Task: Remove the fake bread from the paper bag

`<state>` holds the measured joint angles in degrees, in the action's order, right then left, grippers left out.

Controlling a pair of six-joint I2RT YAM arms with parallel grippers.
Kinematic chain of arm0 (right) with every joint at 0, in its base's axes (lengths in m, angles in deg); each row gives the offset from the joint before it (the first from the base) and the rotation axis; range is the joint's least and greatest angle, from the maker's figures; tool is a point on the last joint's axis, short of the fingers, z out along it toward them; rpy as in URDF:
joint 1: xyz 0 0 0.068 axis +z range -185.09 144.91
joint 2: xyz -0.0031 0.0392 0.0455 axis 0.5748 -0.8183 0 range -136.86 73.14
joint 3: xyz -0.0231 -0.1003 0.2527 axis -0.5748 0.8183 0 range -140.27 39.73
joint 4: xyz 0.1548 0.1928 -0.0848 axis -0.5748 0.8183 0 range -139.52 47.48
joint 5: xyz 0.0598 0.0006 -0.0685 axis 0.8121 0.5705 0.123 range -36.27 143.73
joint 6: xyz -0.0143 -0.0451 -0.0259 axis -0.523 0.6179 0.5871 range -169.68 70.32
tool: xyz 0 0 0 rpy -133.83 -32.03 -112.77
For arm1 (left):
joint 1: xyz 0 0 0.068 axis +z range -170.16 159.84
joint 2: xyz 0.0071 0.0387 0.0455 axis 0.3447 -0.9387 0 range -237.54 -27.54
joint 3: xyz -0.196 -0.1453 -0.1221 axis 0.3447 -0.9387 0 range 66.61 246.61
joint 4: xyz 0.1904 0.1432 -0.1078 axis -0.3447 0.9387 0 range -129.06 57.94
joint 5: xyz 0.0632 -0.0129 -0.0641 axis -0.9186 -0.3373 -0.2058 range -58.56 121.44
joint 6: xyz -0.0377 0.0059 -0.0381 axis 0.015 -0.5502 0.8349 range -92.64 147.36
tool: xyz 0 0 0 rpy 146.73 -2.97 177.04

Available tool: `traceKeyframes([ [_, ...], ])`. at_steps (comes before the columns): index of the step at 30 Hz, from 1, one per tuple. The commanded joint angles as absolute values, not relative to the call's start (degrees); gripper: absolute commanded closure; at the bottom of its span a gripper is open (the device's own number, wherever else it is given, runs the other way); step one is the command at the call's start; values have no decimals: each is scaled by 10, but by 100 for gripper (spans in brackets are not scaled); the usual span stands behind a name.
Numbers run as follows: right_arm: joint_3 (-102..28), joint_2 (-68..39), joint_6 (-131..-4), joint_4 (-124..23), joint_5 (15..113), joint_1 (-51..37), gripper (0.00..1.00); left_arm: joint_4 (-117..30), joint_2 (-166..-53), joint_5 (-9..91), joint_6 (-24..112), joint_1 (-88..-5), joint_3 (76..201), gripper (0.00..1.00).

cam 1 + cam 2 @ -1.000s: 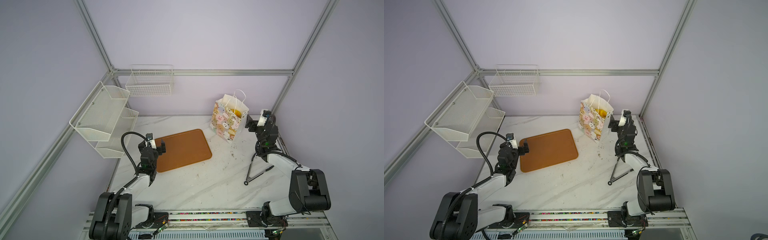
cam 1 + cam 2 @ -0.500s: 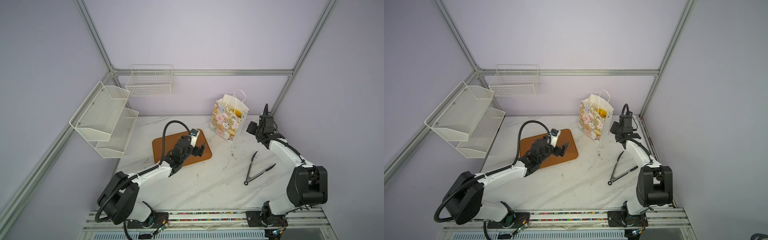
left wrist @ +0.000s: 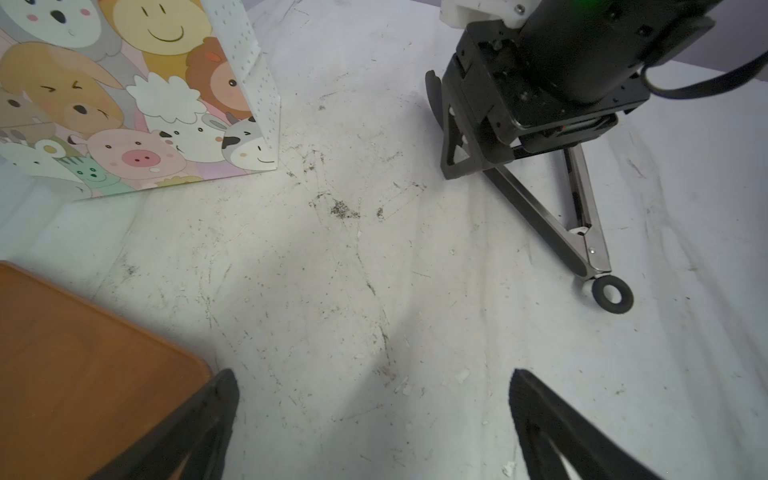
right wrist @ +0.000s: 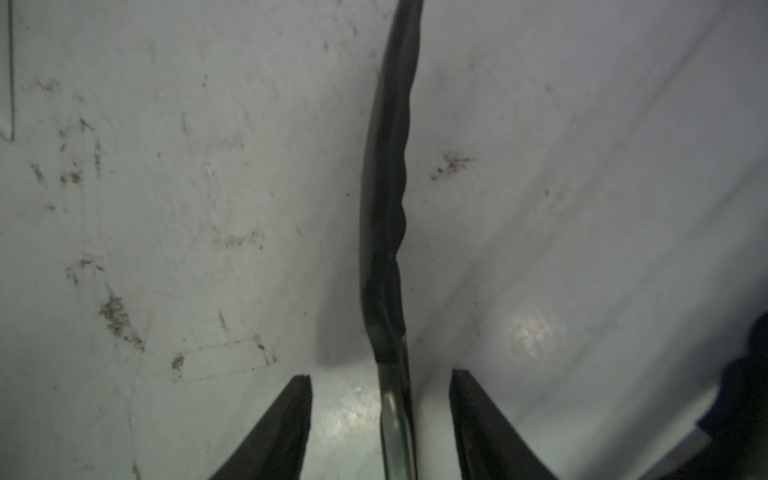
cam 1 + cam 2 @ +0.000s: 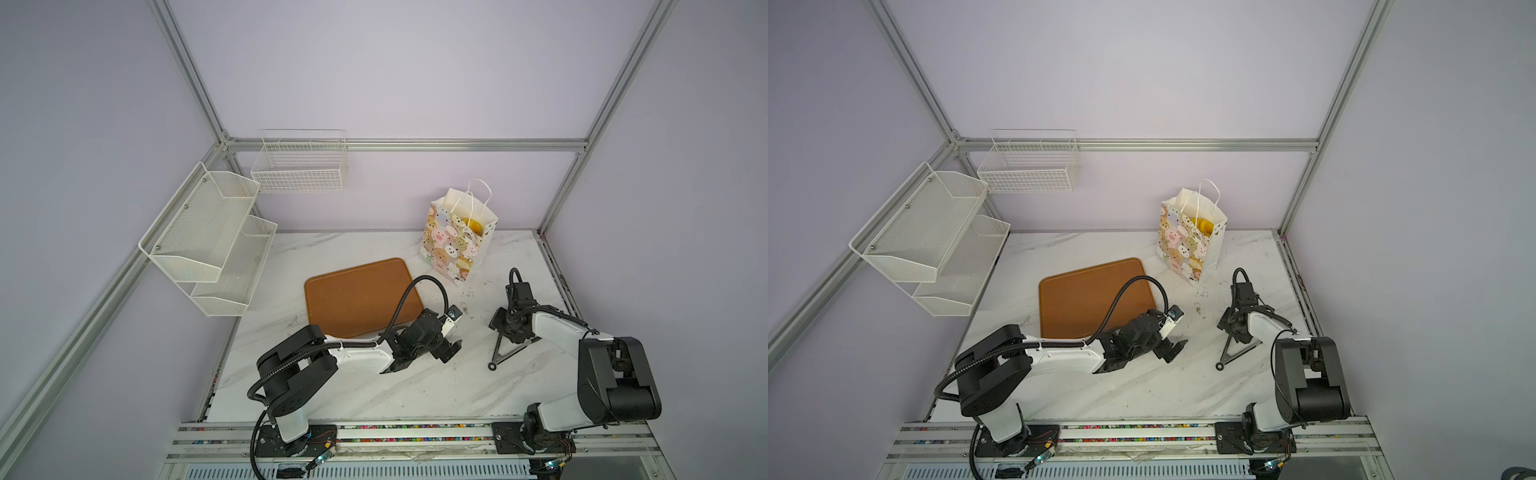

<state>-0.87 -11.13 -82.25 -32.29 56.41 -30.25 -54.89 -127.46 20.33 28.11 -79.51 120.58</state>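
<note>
I need to lower the open fingers of my left gripper next, toward the tongs' hinged end (image 5: 495,360) (image 3: 590,249). The hinged end is below, on my right gripper's side, where both arms of the tongs come together.
The paper bag (image 5: 455,243) (image 5: 1185,245) (image 3: 124,104) stands upright at the back of the table, printed with cartoon animals. A bit of yellow fake bread (image 5: 472,226) (image 5: 1205,225) shows in its open mouth; the rest is hidden. Black-tipped metal tongs (image 5: 512,352) (image 5: 1239,352) (image 3: 582,237) (image 4: 384,208) lie on the table right of centre. My right gripper (image 5: 505,330) (image 5: 1231,331) (image 4: 380,376) is down over them. Its jaws straddle one tong arm with a gap on each side. My left gripper (image 5: 451,351) (image 5: 1173,350) (image 3: 372,374) hangs wide open over bare table, holding nothing.
A brown tray (image 5: 361,299) (image 5: 1092,299) (image 3: 83,374) lies left of the bag, its near right corner beside my left gripper. White mesh shelves (image 5: 208,237) hang on the left wall and a wire basket (image 5: 299,166) on the back wall.
My left arm swung right, off the tray to the table's middle. My right gripper dropped from beside the bag onto the tongs, and its jaws narrowed.
</note>
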Motion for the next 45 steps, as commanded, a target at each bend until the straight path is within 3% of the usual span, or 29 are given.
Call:
traceKeyframes([
  [1,13,-119,-872,-360,606,-275,70,-561,-1239,152,245,-793,1219,0],
  [4,22,-120,-920,-393,628,-227,92,-551,-1228,119,240,-793,1211,0],
  [9,-9,-145,-996,-432,638,-116,95,-541,-1207,111,239,-793,1189,0],
  [11,-36,-162,-998,-429,637,-94,89,-540,-1198,127,244,-792,1177,0],
  [15,-84,-167,-979,-409,629,-85,67,-528,-1196,183,256,-798,1170,0],
  [20,-117,-134,-951,-376,590,-87,53,-518,-1229,192,312,-833,1183,0],
  [25,-100,-90,-915,-373,556,-113,47,-518,-1303,178,352,-854,1212,0],
  [31,-77,-40,-876,-384,561,-145,46,-524,-1362,95,386,-854,1238,0],
  [37,-62,3,-854,-404,554,-148,46,-529,-1410,97,368,-855,1272,0],
  [40,-55,24,-846,-415,554,-149,46,-527,-1413,77,370,-855,1281,9],
  [45,-53,41,-826,-428,548,-149,46,-527,-1393,83,356,-855,1283,46],
])
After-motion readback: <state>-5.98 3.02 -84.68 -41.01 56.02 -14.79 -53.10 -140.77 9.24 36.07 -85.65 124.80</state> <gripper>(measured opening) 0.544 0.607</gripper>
